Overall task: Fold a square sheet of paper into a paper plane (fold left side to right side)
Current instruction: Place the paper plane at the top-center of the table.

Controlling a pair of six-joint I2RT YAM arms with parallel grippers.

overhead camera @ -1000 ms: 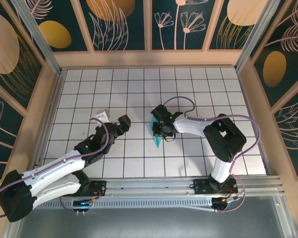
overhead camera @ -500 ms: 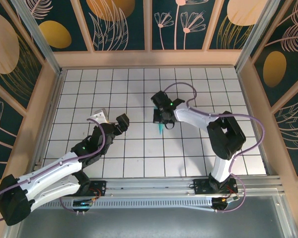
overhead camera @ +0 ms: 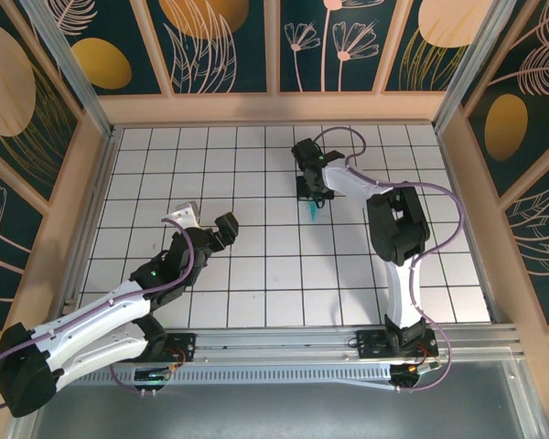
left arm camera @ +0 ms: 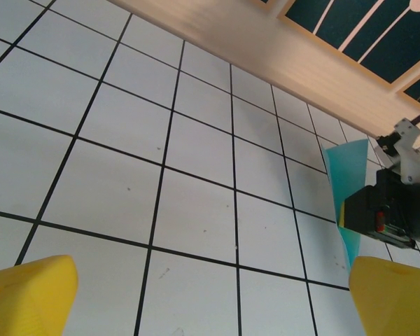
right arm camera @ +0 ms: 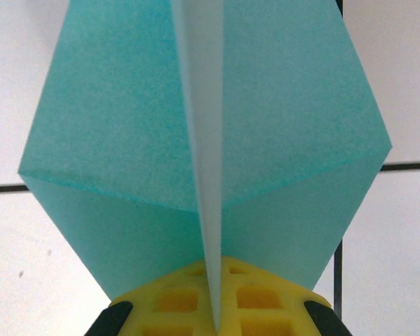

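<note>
The plane (overhead camera: 311, 211) stands folded, so my right gripper will next move down toward the bare far middle tiles below it and release the pale centre fold.
The square sheet of paper stands folded as a turquoise paper plane (overhead camera: 311, 211), small in the top view and hanging over the far middle tiles. My right gripper (overhead camera: 309, 186) is shut on it. In the right wrist view the yellow fingers (right arm camera: 175, 301) of the right gripper (right arm camera: 213, 318) pinch the plane's pale centre fold, and the two turquoise wings (right arm camera: 119, 140) spread to either side. My left gripper (overhead camera: 207, 229) is open over the left-middle tiles, well apart from the plane. Its view shows the yellow fingertips (left arm camera: 28, 294) wide apart, the left gripper (left arm camera: 210, 301) empty, and the plane (left arm camera: 346, 175) far right.
A white table with black grid lines (overhead camera: 256, 274) lies under both arms. Wooden walls (overhead camera: 274, 108) with dark patterned panels close it in at the back and sides. A metal rail (overhead camera: 293, 343) runs along the near edge by the arm bases.
My right arm has carried the paper plane away from the middle of the table toward the far side. The left arm has hardly moved and stays open.
</note>
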